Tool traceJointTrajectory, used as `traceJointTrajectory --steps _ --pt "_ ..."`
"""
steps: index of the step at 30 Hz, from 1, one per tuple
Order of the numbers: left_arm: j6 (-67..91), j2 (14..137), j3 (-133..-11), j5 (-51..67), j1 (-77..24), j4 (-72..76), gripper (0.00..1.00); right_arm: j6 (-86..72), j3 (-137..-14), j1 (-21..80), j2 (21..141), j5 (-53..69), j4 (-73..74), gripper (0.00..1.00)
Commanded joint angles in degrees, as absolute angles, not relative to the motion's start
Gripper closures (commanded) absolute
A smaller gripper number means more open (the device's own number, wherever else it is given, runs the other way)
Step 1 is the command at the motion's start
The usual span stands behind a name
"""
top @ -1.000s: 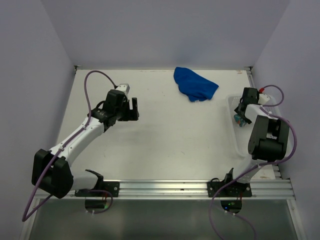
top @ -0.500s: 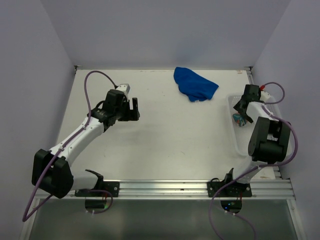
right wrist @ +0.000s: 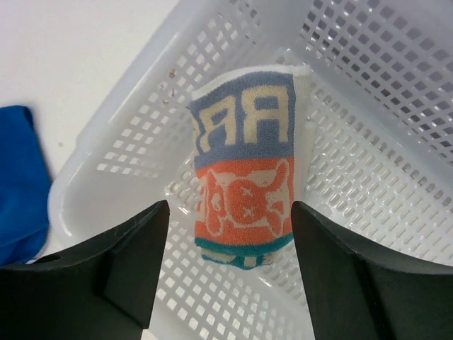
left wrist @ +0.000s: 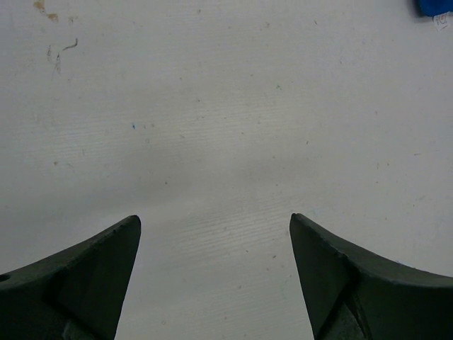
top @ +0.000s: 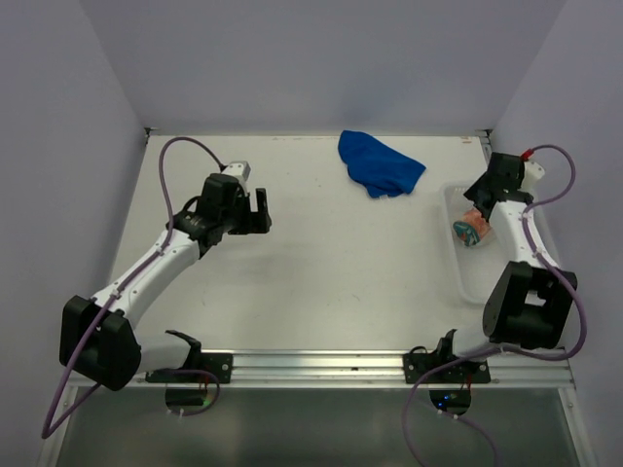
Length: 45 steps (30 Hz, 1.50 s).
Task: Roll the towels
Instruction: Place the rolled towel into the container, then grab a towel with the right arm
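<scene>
My right gripper moves to the left in the top view and down onto the blue towel's near edge (top: 369,191) next, since that towel still lies crumpled.
The plain blue towel (top: 380,165) lies crumpled at the back of the table, and its edge shows in the right wrist view (right wrist: 18,184) and as a corner in the left wrist view (left wrist: 433,6). The patterned towel (top: 474,229) lies rolled inside the white mesh basket (top: 459,272). My right gripper (top: 484,201) hovers above that roll, open. In its wrist view the patterned towel (right wrist: 244,170) sits below the right gripper (right wrist: 230,207) with a gap only on the left side. My left gripper (top: 258,209) is open over bare table, and nothing lies between the left gripper's (left wrist: 214,219) fingers.
The basket (right wrist: 368,64) stands at the right edge of the table, against the right wall. Walls close the table on the left, back and right. The arm bases and a metal rail (top: 350,365) run along the near edge.
My right gripper has opened wider and pulled up and back from the patterned roll, which stays in the basket. The left arm has shifted only slightly.
</scene>
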<state>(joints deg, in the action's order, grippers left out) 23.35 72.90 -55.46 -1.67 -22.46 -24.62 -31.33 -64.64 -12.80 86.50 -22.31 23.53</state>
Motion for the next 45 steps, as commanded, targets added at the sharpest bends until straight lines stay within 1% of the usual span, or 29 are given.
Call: traceJointTrajectory --steps 1,6,8,9,10,11,16,19,23,28,29,33,36,42,45 --pt "22.9 70.9 -55.4 -1.8 -21.7 -22.8 0.10 -29.5 -66.2 -11.8 80.3 -21.3 25.3 0.28" --pt "23.9 70.2 -55.7 -4.7 -20.8 -23.6 0.07 -28.0 -64.3 -8.9 72.4 -18.0 23.4 0.35" --pt "24.5 69.5 -55.8 -5.9 -20.2 -24.1 0.05 -25.9 -63.9 -4.7 71.2 -17.3 20.9 0.38" --pt "25.3 69.0 -55.5 -8.1 -20.0 -24.1 0.05 -25.0 -64.1 -2.5 71.0 -18.6 20.4 0.39" --pt "25.7 68.8 -55.3 -9.2 -20.0 -24.0 0.04 -24.1 -64.9 2.5 71.5 -19.1 19.2 0.39" --pt "25.8 68.8 -55.1 -10.4 -19.7 -24.1 0.02 -23.0 -65.6 4.5 72.2 -19.2 18.9 0.39" --pt "26.3 69.8 -55.1 -16.2 -19.3 -25.5 0.00 -21.0 -73.9 14.6 82.9 -19.0 19.3 0.38" --pt "25.4 69.2 -54.0 -19.2 -19.3 -24.1 0.00 -19.7 -78.6 17.5 88.4 -20.9 19.9 0.38" --pt "25.3 68.1 -51.6 -21.2 -19.3 -22.7 0.00 -19.4 -84.3 18.4 99.1 -20.7 21.7 0.47" --pt "25.6 67.3 -50.4 -22.1 -19.4 -21.5 0.00 -17.1 -90.0 19.3 109.6 -18.7 21.9 0.50" --pt "25.4 67.3 -50.4 -21.6 -19.4 -21.4 0.00 -16.5 -90.8 19.5 109.6 -18.7 22.1 0.50" --pt "25.7 67.8 -51.0 -18.4 -19.3 -21.9 0.00 -14.9 -94.4 20.3 116.9 -17.4 22.4 0.50" --pt "25.6 68.2 -51.5 -17.8 -19.2 -22.4 0.00 -14.0 -95.2 21.0 120.1 -17.5 22.1 0.50" --pt "25.5 69.1 -51.9 -19.3 -18.8 -23.2 0.00 -11.4 -96.5 21.7 123.7 -19.4 20.6 0.50" --pt "25.2 69.3 -52.1 -19.0 -18.7 -23.2 0.00 -10.7 -98.0 21.7 125.9 -22.2 21.0 0.51"
